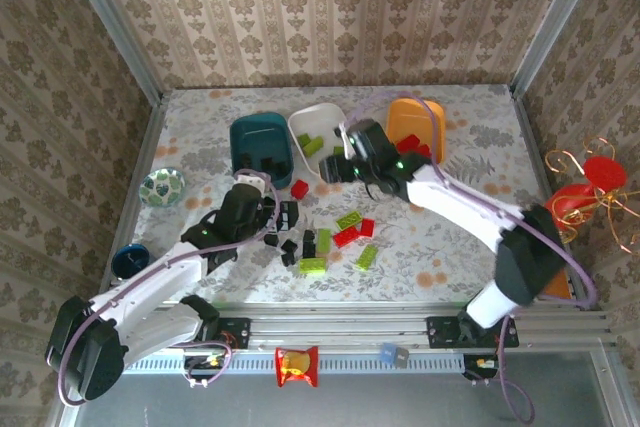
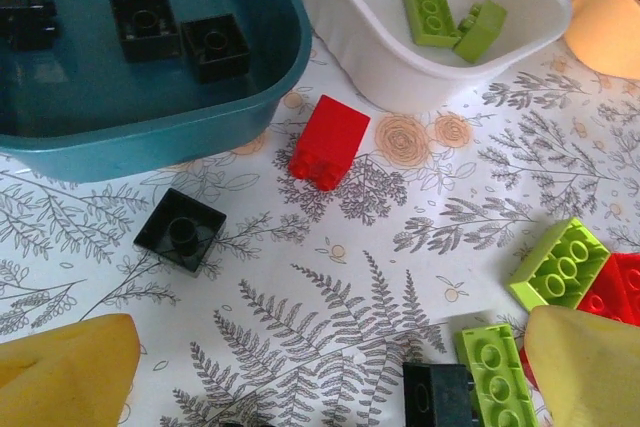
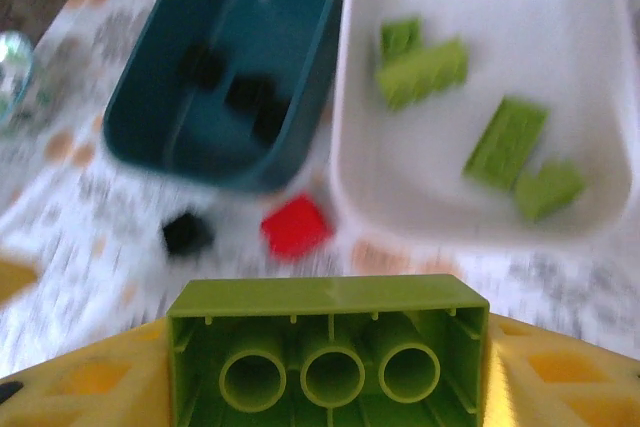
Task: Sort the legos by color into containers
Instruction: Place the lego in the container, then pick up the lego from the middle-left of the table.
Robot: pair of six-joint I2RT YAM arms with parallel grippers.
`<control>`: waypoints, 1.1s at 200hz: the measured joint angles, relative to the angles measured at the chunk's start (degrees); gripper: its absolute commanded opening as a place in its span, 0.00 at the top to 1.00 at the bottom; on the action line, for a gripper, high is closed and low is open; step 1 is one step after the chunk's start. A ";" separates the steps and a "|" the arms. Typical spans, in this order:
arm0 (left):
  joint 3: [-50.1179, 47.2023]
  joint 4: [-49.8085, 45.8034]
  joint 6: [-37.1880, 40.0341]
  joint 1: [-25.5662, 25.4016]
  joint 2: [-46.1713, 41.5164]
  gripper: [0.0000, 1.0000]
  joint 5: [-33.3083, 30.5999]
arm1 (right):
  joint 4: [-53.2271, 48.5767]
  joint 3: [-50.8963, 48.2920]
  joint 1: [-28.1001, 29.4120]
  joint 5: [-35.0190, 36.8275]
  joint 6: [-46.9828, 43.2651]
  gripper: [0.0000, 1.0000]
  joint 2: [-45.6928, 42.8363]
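The white tub (image 1: 300, 119) already has lime legos in it, so I need to move my right gripper outward past the tub's near rim, over the tub's bottom, and let go of the lime lego.
My right gripper (image 3: 328, 387) is shut on a lime green lego (image 3: 328, 347), seen from its hollow underside. It hovers at the near end of the white tub (image 1: 300, 119), where the gripper (image 1: 335, 169) meets the rim. The white tub (image 3: 345, 147) holds several lime legos (image 3: 505, 142). Black legos (image 2: 215, 47) lie in the teal tub (image 2: 150, 142). The orange tub (image 1: 415, 109) holds red ones. My left gripper (image 2: 320, 387) is open and empty over the table, among loose legos: a red one (image 2: 329, 142), a black one (image 2: 180, 231), a lime one (image 2: 497, 372).
A small patterned dish (image 1: 161, 186) and a blue cup (image 1: 130, 261) sit at the left edge. More loose red, lime and black legos (image 1: 345, 232) lie scattered on the middle of the table. A red wire ornament (image 1: 585, 192) stands in front of the right wall.
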 measured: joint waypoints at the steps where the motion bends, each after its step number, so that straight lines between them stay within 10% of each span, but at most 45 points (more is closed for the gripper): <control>1: 0.00 0.00 -0.04 0.00 0.00 0.00 0.00 | 0.04 0.44 -0.09 0.02 0.00 0.50 0.42; 52: -1.25 -3.69 -2.16 0.79 -2.62 0.00 -3.34 | -5.99 26.08 -4.15 5.14 2.05 0.47 26.49; 97: -1.81 -5.64 -3.61 3.08 -3.15 0.00 -4.33 | -14.84 35.76 -4.42 9.33 3.45 0.19 34.18; 220: -1.38 2.29 -0.11 3.43 17.44 0.17 -4.79 | -3.87 4.42 2.45 11.02 4.09 0.19 4.81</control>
